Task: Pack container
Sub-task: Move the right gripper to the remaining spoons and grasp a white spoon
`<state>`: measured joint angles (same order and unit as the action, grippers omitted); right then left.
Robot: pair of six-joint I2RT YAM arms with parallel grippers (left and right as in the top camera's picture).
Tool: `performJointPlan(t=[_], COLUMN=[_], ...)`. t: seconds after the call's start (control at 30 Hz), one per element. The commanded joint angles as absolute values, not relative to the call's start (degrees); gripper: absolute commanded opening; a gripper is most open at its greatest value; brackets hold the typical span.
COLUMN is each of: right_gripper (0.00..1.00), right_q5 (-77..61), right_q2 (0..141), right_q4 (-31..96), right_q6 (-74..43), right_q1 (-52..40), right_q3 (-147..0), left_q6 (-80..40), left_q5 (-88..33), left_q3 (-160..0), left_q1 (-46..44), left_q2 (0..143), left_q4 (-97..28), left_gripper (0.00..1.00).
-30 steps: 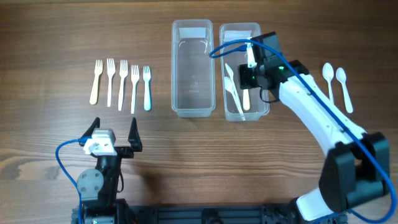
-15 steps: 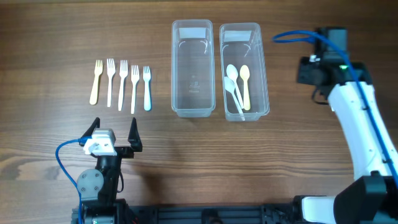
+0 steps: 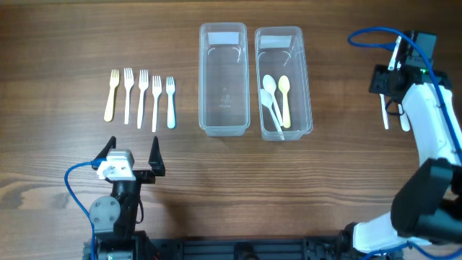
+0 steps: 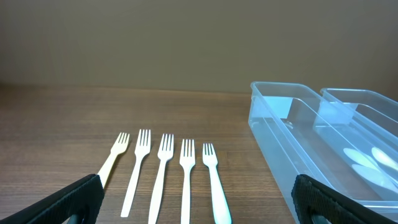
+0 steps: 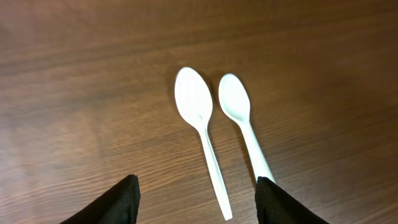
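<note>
The handle of the white spoon nearer the containers is between and below my open fingers. My right gripper should go down to the neck of that spoon next and close.
Two clear containers stand at the back middle: the left container [image 3: 223,124] is empty, and the right container [image 3: 307,79] holds white spoons [image 3: 269,90] and a yellow spoon [image 3: 284,97]. Two white spoons lie side by side on the table at the right, one [image 5: 200,124] longer than the other [image 5: 239,118]; in the overhead view the arm partly covers them [image 3: 385,115]. My right gripper [image 5: 196,208] [image 3: 392,81] is open and empty just above them. Several forks [image 3: 142,97] [image 4: 165,168] lie in a row at the left. My left gripper [image 4: 199,205] [image 3: 130,160] is open and empty in front of the forks.
The containers also show at the right of the left wrist view [image 4: 292,130]. A blue cable [image 3: 372,35] loops off the right arm. Bare wooden table lies between the forks and the containers.
My right arm has swung from above the right container out to the right, over the two spoons on the table. A white spoon now lies in that container. The left arm is unmoved.
</note>
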<state>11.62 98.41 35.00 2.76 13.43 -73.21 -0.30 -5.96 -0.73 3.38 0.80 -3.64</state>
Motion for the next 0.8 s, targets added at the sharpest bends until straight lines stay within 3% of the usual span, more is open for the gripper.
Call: performJointPlan(t=[0.0, 0.77], right_gripper=[0.59, 0.54], right_q5=[10.41, 7.40], right_q2=[103.15, 116.18], right_q4=[34.41, 29.15], right_q6=[4.51, 6.22], right_q1=[15.51, 17.78], right_q3=[-73.49, -73.47], left_q6=[-0.62, -0.62], left_q5=[-7.03, -7.03], left_q3=[-0.36, -0.36], left_q1=[3.16, 3.16], left_q2=[0.43, 0.43], left_q4=[-3.62, -3.62], left_gripper=[1.00, 1.00])
